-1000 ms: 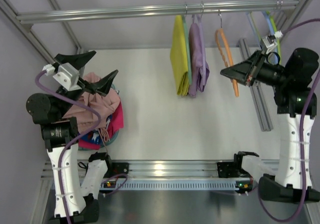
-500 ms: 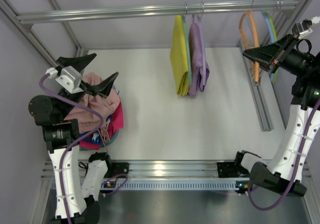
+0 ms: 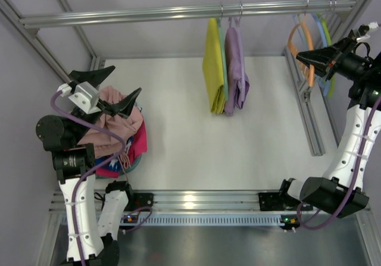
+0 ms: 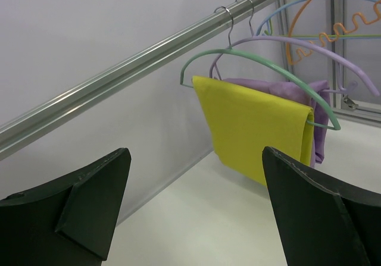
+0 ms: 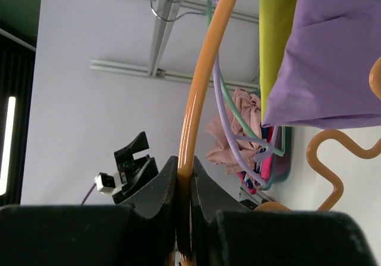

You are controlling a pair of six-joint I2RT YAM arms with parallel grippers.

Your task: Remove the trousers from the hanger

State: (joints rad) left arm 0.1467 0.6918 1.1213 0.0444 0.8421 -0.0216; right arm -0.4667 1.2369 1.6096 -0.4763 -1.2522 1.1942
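I need to slide the orange hanger in my right gripper along the bar toward the empty blue and green hangers next and let it go, since the trousers (image 3: 119, 126) are off.
The pale pink trousers (image 3: 119, 126) lie crumpled on top of a pile of clothes at the left, off the hanger; they also show far off in the right wrist view (image 5: 238, 129). The bare orange hanger (image 3: 290, 40) hangs near the rail's right end, its hook at the rail. My right gripper (image 3: 299, 56) is shut on its orange wire (image 5: 202, 81), which passes between the jaws (image 5: 184, 162). My left gripper (image 3: 124, 80) is open and empty just above the pile; its wide gap shows in the left wrist view (image 4: 195, 159).
A yellow garment (image 3: 214, 75) on a green hanger and a lilac garment (image 3: 237, 69) hang mid-rail (image 3: 149, 13). Empty blue and green hangers (image 3: 322, 31) hang at the far right. The pile sits in a teal container (image 3: 134, 162). Frame posts stand at the right.
My right gripper has carried the orange hanger rightward and up to the rail's right end. The left gripper has barely moved.
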